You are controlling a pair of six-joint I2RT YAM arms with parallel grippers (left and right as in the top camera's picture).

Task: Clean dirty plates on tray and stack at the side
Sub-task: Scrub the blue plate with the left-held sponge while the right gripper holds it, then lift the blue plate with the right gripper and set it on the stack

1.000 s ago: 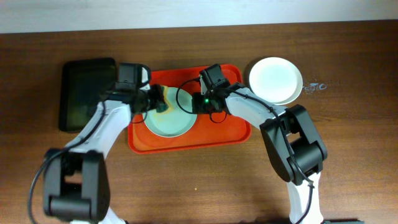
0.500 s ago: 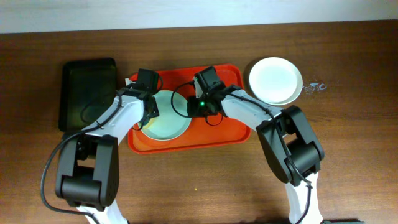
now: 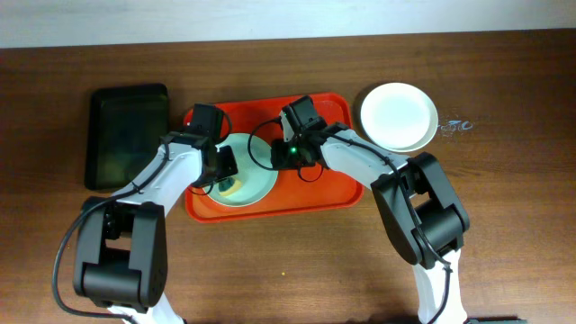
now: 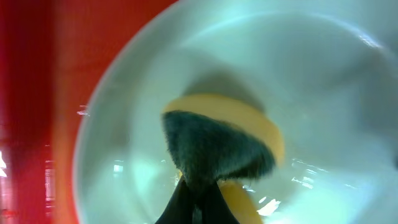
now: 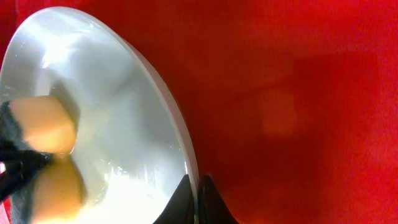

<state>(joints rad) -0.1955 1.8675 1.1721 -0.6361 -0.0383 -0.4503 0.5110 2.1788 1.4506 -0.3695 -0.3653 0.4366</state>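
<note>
The stack stands at the white plate. I should next raise the plate in my right gripper, carry it past the tray, lower it onto the stack and release it.
A pale mint-blue plate lies on the orange-red tray. My left gripper is shut on a yellow sponge with a dark scouring side and presses it onto the plate's inside. My right gripper is shut on the plate's right rim; the sponge also shows in the right wrist view. Two plates are stacked on the table right of the tray, a white one on top.
A black rectangular tray lies on the wooden table left of the orange-red tray. The table's far edge runs along the top of the overhead view.
My left gripper has moved the sponge from the plate's upper left down to its lower left part. The right gripper has stayed at the plate's rim.
</note>
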